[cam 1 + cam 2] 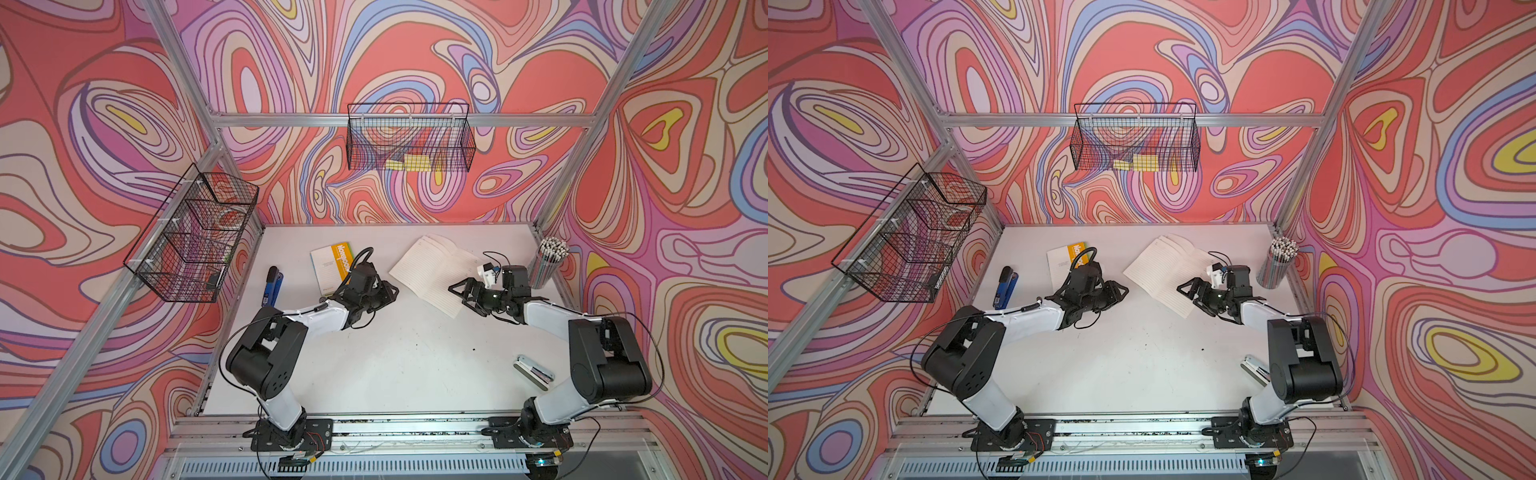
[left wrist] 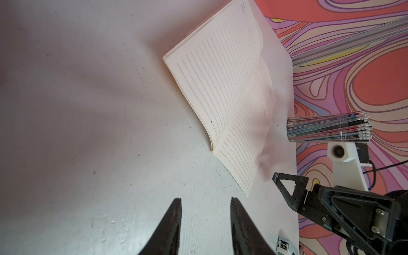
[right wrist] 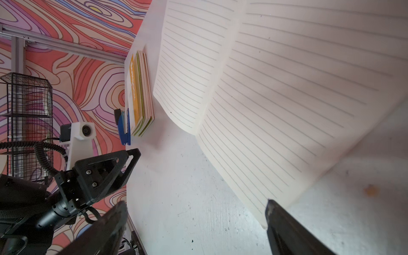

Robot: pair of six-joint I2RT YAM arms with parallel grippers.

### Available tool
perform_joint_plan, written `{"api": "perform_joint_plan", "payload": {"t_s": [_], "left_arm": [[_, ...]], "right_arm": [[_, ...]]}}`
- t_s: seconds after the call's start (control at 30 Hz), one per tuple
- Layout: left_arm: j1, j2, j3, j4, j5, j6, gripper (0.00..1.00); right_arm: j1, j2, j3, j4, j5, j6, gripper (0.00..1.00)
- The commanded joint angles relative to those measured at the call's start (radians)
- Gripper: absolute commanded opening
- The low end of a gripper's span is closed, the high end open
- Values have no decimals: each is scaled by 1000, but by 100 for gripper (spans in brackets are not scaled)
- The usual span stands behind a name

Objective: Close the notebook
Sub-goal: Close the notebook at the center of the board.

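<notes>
Only bare table is between my left gripper's fingers, so that gripper should next move toward the open notebook, onto the near corner of the notebook's pages on the stack's side.
The notebook (image 1: 434, 270) lies open on the white table, lined cream pages up, at the back right of centre in both top views (image 1: 1165, 268). My left gripper (image 1: 390, 296) hovers just left of it, jaws apart with only bare table between them in the left wrist view (image 2: 206, 199), which shows the notebook (image 2: 227, 88) ahead. My right gripper (image 1: 459, 296) is at the notebook's near corner, open wide (image 3: 196, 203). One of its fingers (image 3: 284, 225) overlaps the page corner (image 3: 276, 88); I cannot tell whether it touches.
A stack of closed notebooks with an orange cover (image 1: 332, 266) and a blue stapler (image 1: 272, 286) lie at the back left. A cup of pencils (image 1: 548, 262) stands at the right edge, a silver stapler (image 1: 534, 372) nearer. Wire baskets (image 1: 409, 139) (image 1: 191, 237) hang on the walls.
</notes>
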Motion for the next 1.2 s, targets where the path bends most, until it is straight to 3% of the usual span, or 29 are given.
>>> {"api": "perform_joint_plan", "payload": {"t_s": [0.0,0.47,1.17], "left_arm": [[-15,76,42,112,-39,-59,40],[-37,267,93,293,-108,-157,40],[-50,336,158,322,-115,-166,41]], "right_arm": [[-11,27,11,43,-18,-15,98],[-16,115,1,128,-26,9,98],[-15,202,10,112,-24,-4,98]]}}
